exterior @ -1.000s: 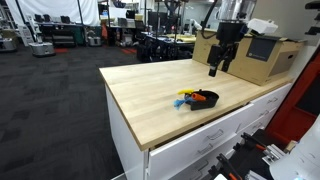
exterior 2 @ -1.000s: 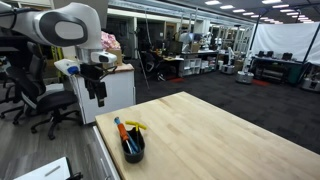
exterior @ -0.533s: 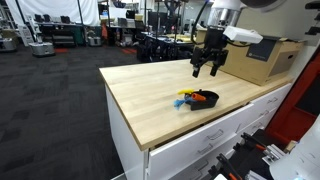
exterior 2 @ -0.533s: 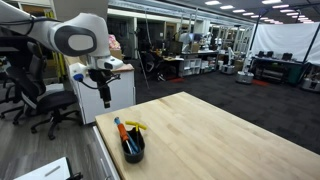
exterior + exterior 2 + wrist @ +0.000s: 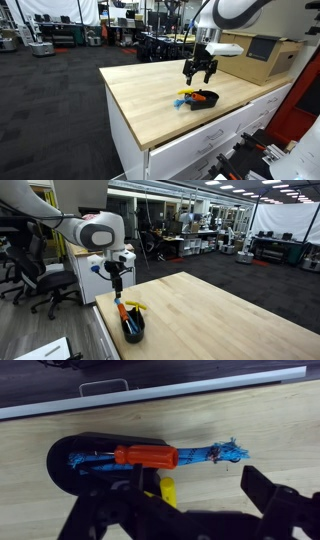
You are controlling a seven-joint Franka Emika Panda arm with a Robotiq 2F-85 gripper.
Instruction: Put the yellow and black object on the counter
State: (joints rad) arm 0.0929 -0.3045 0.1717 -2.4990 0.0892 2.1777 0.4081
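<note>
The yellow end lies below my gripper, to its left in the wrist view, clear of the bowl. My gripper will go down that way next and close on it.
The yellow and black object is a yellow T-handled tool leaning out of the black bowl; its lower part is hidden behind my gripper. It also shows in both exterior views. My gripper is open and empty, hanging above the bowl and the tool; it shows in both exterior views. The bowl sits on the light wooden counter near its front edge, and also shows in an exterior view.
An orange-handled item and a blue frayed rope-like item lie across the bowl. A brown cardboard box stands at the counter's far end. White drawers are below the top. A drawer handle shows past the counter edge.
My gripper has swung from beside the cardboard box across the counter and down to just above the bowl. The bowl and its items have not moved.
</note>
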